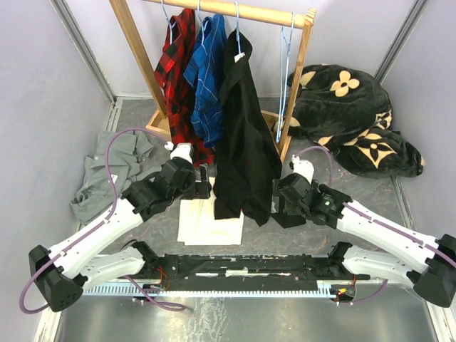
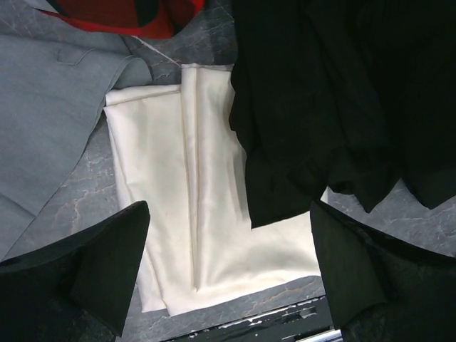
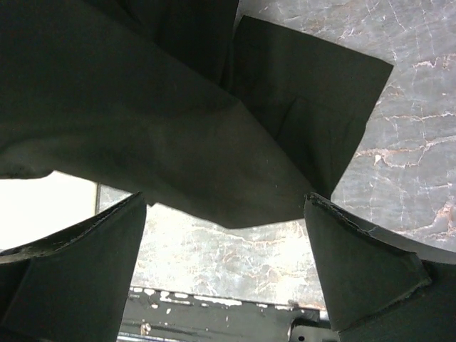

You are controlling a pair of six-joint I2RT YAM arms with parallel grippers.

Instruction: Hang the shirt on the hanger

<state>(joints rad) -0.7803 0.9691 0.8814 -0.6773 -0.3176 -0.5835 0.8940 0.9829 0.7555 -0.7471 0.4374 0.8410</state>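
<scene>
The robot's right gripper needs to move down and to the left in the top view onto the shirt's side fold (image 1: 266, 189) (image 3: 246, 117), because the raised top of the fold gives open fingers cloth to pinch.
The black shirt (image 1: 242, 135) hangs from a light-blue wire hanger (image 1: 237, 32) on the wooden rack's bar, its hem reaching down to the floor. My left gripper (image 1: 203, 182) is open and empty just left of the hem. In the left wrist view the gripper (image 2: 229, 278) is over a white cloth, with the shirt (image 2: 320, 107) at upper right. My right gripper (image 1: 279, 203) is open and empty just over the right end of the hem. In the right wrist view the shirt's lower edge (image 3: 142, 107) reaches between the gripper's open fingertips.
The wooden rack (image 1: 135, 50) also carries a red plaid shirt (image 1: 178, 64), a blue plaid shirt (image 1: 206, 71) and an empty light-blue hanger (image 1: 286, 71). A white cloth (image 1: 206, 221) lies under the hem, a grey shirt (image 1: 114, 167) at left, a black flowered blanket (image 1: 349, 121) at right.
</scene>
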